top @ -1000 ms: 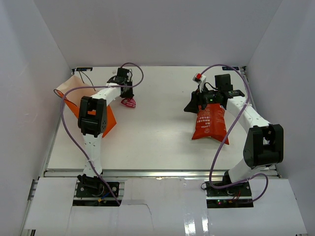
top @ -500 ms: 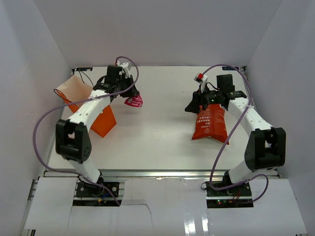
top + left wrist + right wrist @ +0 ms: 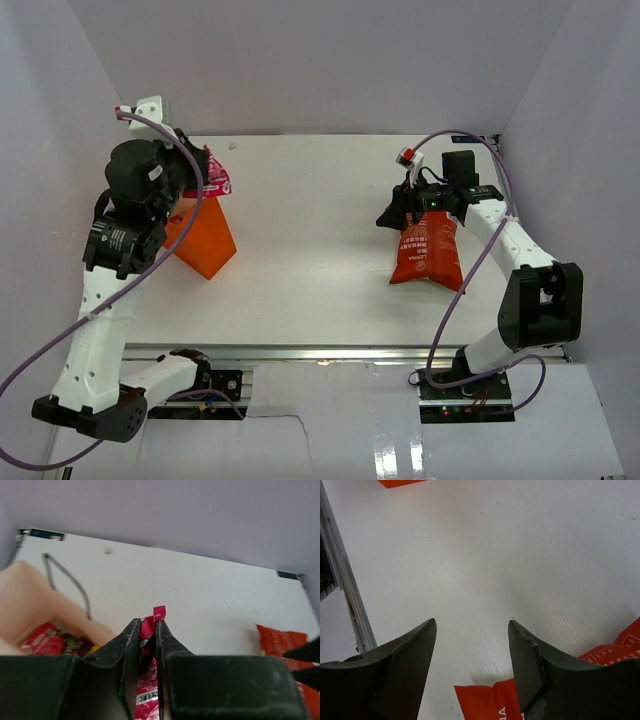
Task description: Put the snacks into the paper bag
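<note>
The left gripper moves to the left in the wrist view, over the paper bag's opening point(image 3: 182, 208) point(image 3: 55, 622), next. Then it releases the pink wrapped sweet, which hangs beside it.
My left gripper point(image 3: 212, 172) is shut on a pink wrapped sweet point(image 3: 219, 180) and holds it in the air, well above and to the right of the mouth of the orange paper bag point(image 3: 202, 242). In the left wrist view the sweet point(image 3: 148, 702) is pinched between the gripper's point(image 3: 147, 622) fingers. The paper bag's peach inside point(image 3: 25, 595) lies below left, with a red wrapper point(image 3: 42, 641) and dark sweets in it. The red-orange crisp bag point(image 3: 428, 255) lies flat on the right. My right gripper point(image 3: 388, 217) stands open over the crisp bag's upper edge point(image 3: 490, 700), its jaws well above that edge.
White walls close in the table on the left, right and back. A metal rail point(image 3: 350, 605) runs along the near edge. A corner of the paper bag point(image 3: 400, 482) shows at the top of the right wrist view.
The left arm has lifted the pink sweet off the table and swung it left and up over the paper bag. The right arm has barely moved.
</note>
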